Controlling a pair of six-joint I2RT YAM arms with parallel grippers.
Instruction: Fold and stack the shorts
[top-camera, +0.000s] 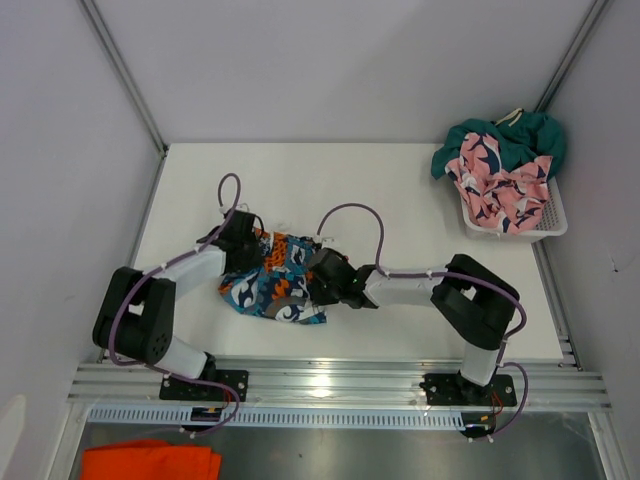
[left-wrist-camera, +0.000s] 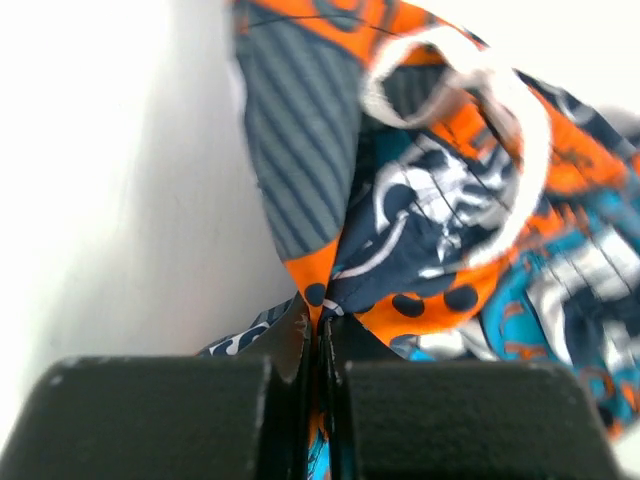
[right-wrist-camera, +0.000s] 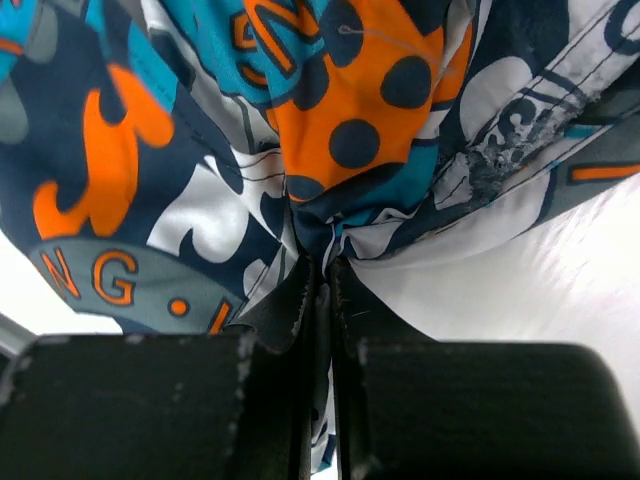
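Observation:
I need to move my right gripper to the left in the top view next, toward the bare tabletop beside the shorts, and let go of the fold of the shorts there, because that part of the tabletop is clear.
The blue, orange and white graphic-print shorts (top-camera: 278, 285) lie bunched on the white table between the two arms. My left gripper (top-camera: 250, 238) is at their upper-left edge, and in the left wrist view it (left-wrist-camera: 322, 318) is shut on a pinch of that fabric (left-wrist-camera: 430, 200) beside a white drawstring (left-wrist-camera: 480, 75). At the shorts' right edge, my right gripper (top-camera: 325, 272) is also shut on a fold of the print (right-wrist-camera: 340, 110), its tips (right-wrist-camera: 322, 272) pressed together around the cloth. Pink shark shorts (top-camera: 497, 188) and teal shorts (top-camera: 505, 135) are heaped in the basket.
A white mesh basket (top-camera: 512, 236) stands at the table's far right corner, against the right wall. A plain orange cloth (top-camera: 150, 462) lies below the table's near rail at the bottom left. Grey walls close in the table on the left, back and right.

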